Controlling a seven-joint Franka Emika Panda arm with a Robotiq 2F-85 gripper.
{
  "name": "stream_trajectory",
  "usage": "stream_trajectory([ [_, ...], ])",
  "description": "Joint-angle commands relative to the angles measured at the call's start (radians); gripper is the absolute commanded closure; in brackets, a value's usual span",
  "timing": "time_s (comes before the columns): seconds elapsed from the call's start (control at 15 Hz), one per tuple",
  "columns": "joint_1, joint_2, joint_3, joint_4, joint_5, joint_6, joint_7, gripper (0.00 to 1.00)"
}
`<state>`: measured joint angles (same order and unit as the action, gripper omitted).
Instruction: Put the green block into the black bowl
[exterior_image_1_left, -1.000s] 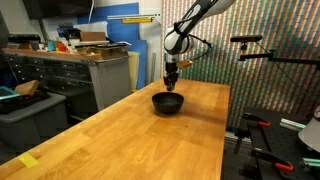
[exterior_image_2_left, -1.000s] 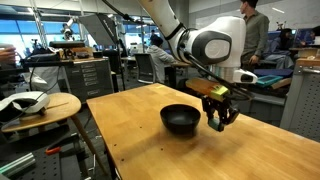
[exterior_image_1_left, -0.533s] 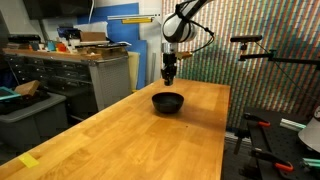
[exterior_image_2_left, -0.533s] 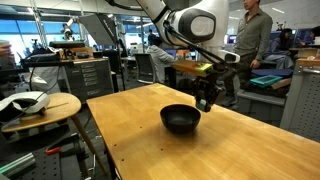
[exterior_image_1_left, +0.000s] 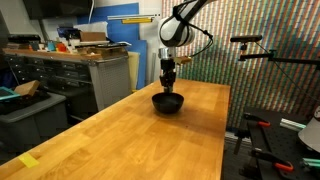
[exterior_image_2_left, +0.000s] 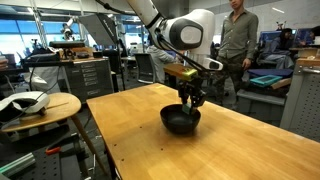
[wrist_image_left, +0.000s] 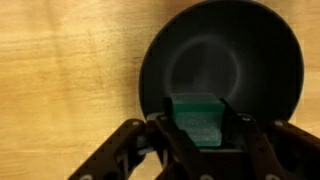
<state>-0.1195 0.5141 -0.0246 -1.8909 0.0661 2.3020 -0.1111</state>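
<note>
The robot's gripper will go down next, past the bowl's near rim and inside the black bowl (exterior_image_1_left: 168, 102), to let go of the green block (wrist_image_left: 195, 115), which still hangs above the bowl's empty bottom.
The black bowl (exterior_image_1_left: 168, 102) (exterior_image_2_left: 181, 121) sits on the wooden table in both exterior views. In the wrist view the bowl (wrist_image_left: 250, 60) fills the upper right and looks empty inside. My gripper (wrist_image_left: 198, 125) is shut on the green block (wrist_image_left: 195, 115), held between the fingers over the bowl's near rim. In both exterior views the gripper (exterior_image_1_left: 168, 88) (exterior_image_2_left: 190, 100) hangs straight above the bowl, just over its rim.
The wooden table (exterior_image_1_left: 130, 140) stretches toward the camera, with a yellow tag (exterior_image_1_left: 28, 160) near its front corner. A workbench with drawers (exterior_image_1_left: 60, 70) stands behind. A round side table (exterior_image_2_left: 40, 108) and a person (exterior_image_2_left: 238, 40) are nearby.
My gripper has moved sideways with the green block from beside the bowl to directly over it, and has come down closer to the rim.
</note>
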Motion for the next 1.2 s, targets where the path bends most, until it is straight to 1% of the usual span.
stream_trajectory([
  [0.0,-0.001,0.05,0.009,-0.008,0.014,0.026,-0.006,0.79],
  [0.2,0.005,0.107,0.01,-0.005,0.003,0.055,-0.005,0.79],
  [0.4,0.02,0.16,0.005,-0.007,-0.025,0.121,-0.006,0.79],
  [0.53,0.035,0.158,-0.004,-0.022,-0.055,0.162,-0.003,0.79],
  [0.6,0.046,0.15,-0.011,-0.042,-0.075,0.189,0.005,0.29],
  [0.67,0.053,0.141,-0.016,-0.058,-0.091,0.213,0.012,0.27],
  [0.8,0.068,0.119,-0.015,-0.108,-0.111,0.265,0.018,0.16],
  [0.87,0.076,0.108,-0.015,-0.135,-0.12,0.293,0.021,0.07],
  [0.93,0.085,0.096,-0.016,-0.162,-0.13,0.32,0.027,0.01],
  [1.13,0.107,0.06,-0.021,-0.236,-0.15,0.403,0.039,0.0],
])
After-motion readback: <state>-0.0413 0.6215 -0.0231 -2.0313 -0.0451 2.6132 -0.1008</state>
